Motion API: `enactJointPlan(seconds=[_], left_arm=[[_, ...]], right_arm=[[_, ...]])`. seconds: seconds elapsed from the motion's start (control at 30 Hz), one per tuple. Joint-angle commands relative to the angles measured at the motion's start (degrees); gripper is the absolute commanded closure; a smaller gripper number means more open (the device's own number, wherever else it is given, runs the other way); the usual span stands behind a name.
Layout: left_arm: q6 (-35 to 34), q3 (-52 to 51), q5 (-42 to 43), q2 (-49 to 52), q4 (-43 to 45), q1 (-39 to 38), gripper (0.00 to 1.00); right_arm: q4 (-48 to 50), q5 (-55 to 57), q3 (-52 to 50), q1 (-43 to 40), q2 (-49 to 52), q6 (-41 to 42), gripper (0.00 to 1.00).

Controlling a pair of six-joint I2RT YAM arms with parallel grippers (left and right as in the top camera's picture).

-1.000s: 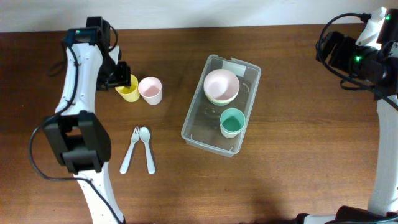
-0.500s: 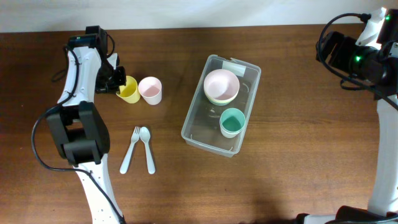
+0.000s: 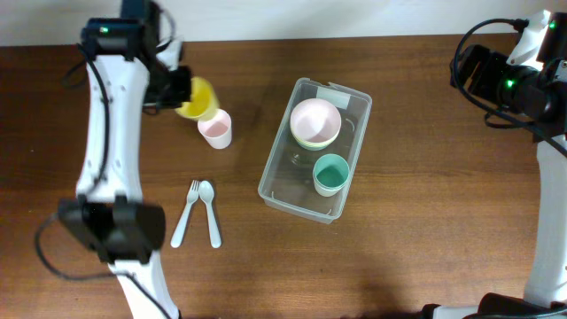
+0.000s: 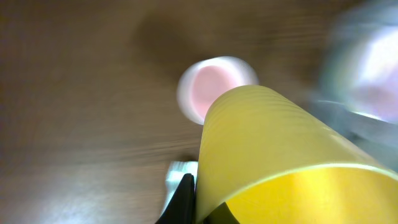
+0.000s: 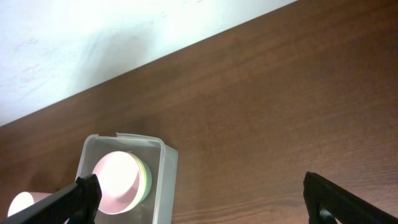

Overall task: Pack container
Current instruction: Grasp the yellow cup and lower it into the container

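Observation:
The left gripper carries the yellow cup to the right in the overhead view next, then down into the container's empty gap beside the green cup [image 3: 330, 174].
The clear container [image 3: 288, 188] lies on the table right of centre with a white label at its far end. It holds a pink bowl [image 3: 315, 120] stacked in a green one and a green cup [image 3: 330, 174]. My left gripper [image 3: 180, 93] is shut on the rim of a yellow cup [image 3: 198, 97], held tilted above the table to the container's left. In the left wrist view, one finger [image 4: 185, 198] is outside the cup's [image 4: 273, 155] wall and the other inside. A pink cup [image 3: 215, 129] stands just below it. My right gripper [image 5: 205, 202] stands open and empty at the far right.
A pale blue fork [image 3: 185, 213] and spoon [image 3: 210, 213] lie side by side near the front left. The table's back edge meets a white wall [image 5: 93, 37]. The right arm [image 3: 505, 80] hovers over the back right corner.
My left gripper closed on the yellow cup's rim and lifted it off the table, up and slightly right, tilting it. The pink cup and the right arm have not moved.

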Motion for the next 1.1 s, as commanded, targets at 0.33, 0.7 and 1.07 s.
enactJointPlan(seconds=[0.33,0.7,1.07], left_arm=[[0.68,-7.5,-1.84,-7.02,1.46,-25.88,0.99],[-1.01,-34.97,-1.86,-7.02,20.55,-29.49,0.99],[-1.01,-37.42,-5.57,-6.91,31.15,-29.49,0.99]], right_arm=[[0.0,0.07,0.11,0.0,-0.02,-0.37,0.01],[0.0,0.09,0.11,0.0,-0.02,-0.37,0.01],[0.0,0.09,0.11,0.0,-0.02,-0.37,0.01]])
